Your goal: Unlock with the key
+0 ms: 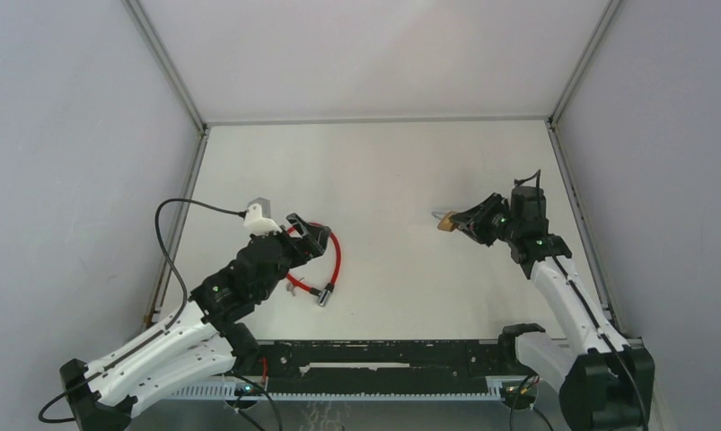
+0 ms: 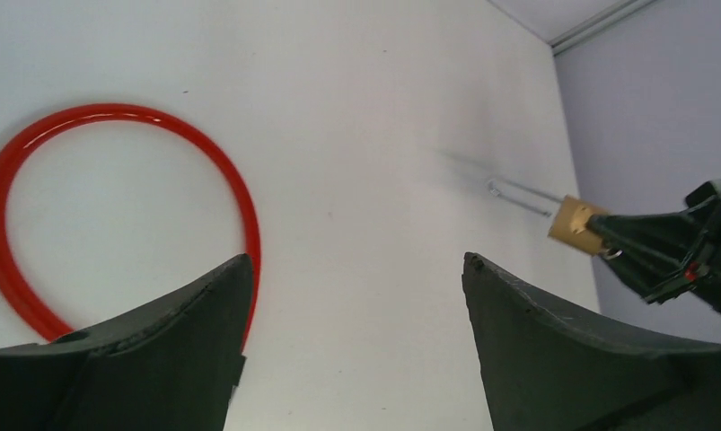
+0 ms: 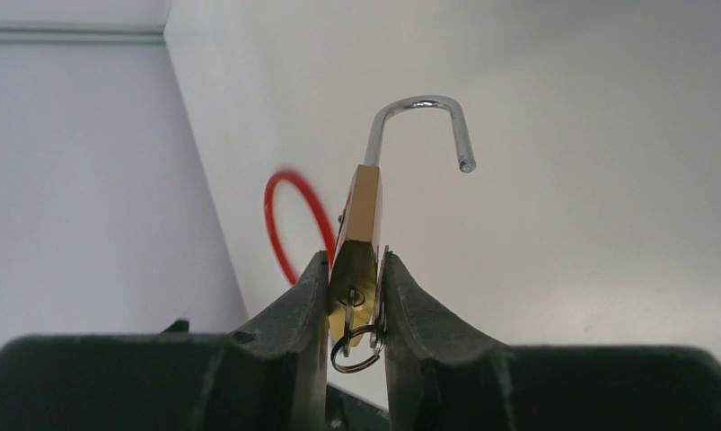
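The padlock's shackle is open, so my right gripper next needs to lower the padlock toward the clear tabletop below, to its left in the top view, and release it.
My right gripper is shut on a brass padlock and holds it above the table. Its silver shackle stands swung open, free end loose. A key sits in the keyhole, with a second key pressed beside it on a ring. The padlock shows in the top view and the left wrist view. My left gripper is open and empty, over a red cable loop lying on the table at the left.
The cable's metal end lies near the front. Grey walls enclose the table on three sides. A black rail runs along the near edge between the arm bases.
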